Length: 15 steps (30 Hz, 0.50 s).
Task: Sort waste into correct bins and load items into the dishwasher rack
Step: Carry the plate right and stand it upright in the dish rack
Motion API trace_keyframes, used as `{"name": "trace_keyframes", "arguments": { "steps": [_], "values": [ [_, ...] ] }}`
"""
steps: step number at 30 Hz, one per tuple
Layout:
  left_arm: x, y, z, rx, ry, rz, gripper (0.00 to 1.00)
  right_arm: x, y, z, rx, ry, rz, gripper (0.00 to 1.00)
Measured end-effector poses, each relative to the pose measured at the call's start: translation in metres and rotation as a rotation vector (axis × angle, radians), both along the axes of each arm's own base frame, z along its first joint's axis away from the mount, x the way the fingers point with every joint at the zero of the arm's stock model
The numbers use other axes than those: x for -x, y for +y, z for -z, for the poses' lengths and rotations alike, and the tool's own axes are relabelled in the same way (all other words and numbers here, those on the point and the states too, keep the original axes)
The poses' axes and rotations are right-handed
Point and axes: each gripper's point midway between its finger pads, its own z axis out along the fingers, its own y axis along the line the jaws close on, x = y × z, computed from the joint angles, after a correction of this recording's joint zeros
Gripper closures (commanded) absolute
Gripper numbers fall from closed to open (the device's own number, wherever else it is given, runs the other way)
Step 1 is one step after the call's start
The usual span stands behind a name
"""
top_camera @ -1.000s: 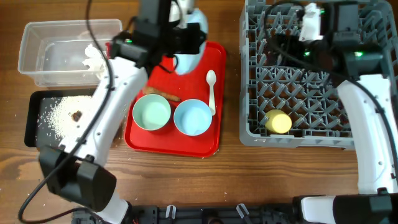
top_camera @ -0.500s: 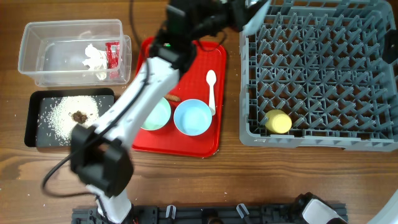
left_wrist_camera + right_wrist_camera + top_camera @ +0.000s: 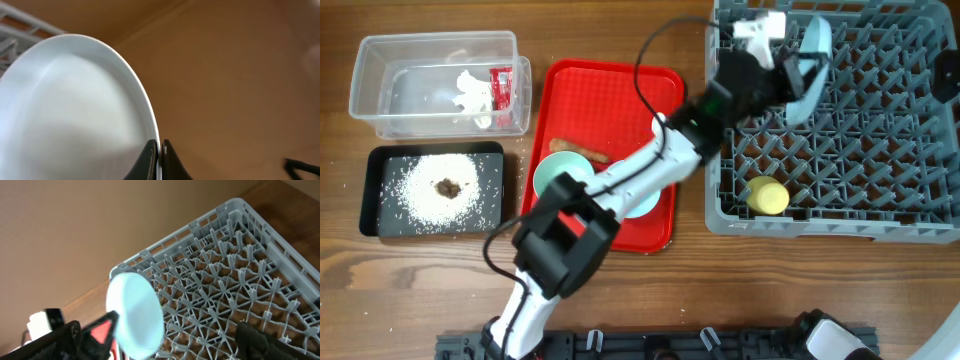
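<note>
The robot's left gripper next needs to bring the upright pale blue plate down among the prongs to let go of the plate's rim, as the plate still hangs above the rack's wires.
My left gripper [image 3: 788, 72] [image 3: 160, 150] is shut on the rim of the pale blue plate [image 3: 812, 52] [image 3: 75, 110] and holds it on edge over the back left of the grey dishwasher rack [image 3: 840, 120]. The right wrist view shows the plate [image 3: 135, 315] above the rack [image 3: 225, 275]. My right gripper [image 3: 175, 332] is open and empty above the rack, partly in sight at the overhead view's right edge. The yellow cup [image 3: 767, 195] lies in the rack's front left. A green bowl [image 3: 560, 178] and a blue bowl [image 3: 645, 203] sit on the red tray [image 3: 620, 85]. The spoon is hidden.
An orange-brown food stick [image 3: 578, 150] lies on the red tray. The clear tub [image 3: 380, 60] holds white tissue [image 3: 470, 95] and the red-and-white wrapper [image 3: 502, 85]. The black tray [image 3: 370, 215] holds rice [image 3: 420, 195] and a brown lump [image 3: 447, 186]. My left arm spans tray and rack.
My left arm has swung right from the red tray, carrying the plate to the rack's back left. The right arm has mostly left the overhead view.
</note>
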Motion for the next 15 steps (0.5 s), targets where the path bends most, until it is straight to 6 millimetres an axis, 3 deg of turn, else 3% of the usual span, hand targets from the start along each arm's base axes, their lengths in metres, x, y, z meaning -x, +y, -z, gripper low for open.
{"name": "trace_keyframes", "arguments": {
  "steps": [4, 10, 11, 14, 15],
  "values": [
    [-0.001, -0.009, 0.023, -0.028, 0.025, -0.087, 0.96, 0.0, 0.0, 0.001, -0.003, 0.004, 0.0, 0.0],
    [-0.021, 0.001, 0.045, -0.056, 0.043, -0.199, 0.96, 0.001, 0.001, 0.002, -0.007, 0.009, 0.0, 0.0],
    [-0.023, 0.002, 0.051, -0.067, 0.05, -0.21, 0.93, 0.001, 0.001, 0.002, -0.007, 0.01, 0.0, 0.0],
    [-0.026, 0.004, 0.06, -0.087, 0.066, -0.222, 0.71, 0.001, 0.001, 0.002, -0.007, 0.009, 0.0, 0.0],
    [-0.026, 0.004, 0.061, -0.092, 0.064, -0.225, 0.69, 0.001, 0.001, 0.002, -0.006, 0.009, 0.0, 0.0]
  ]
}}
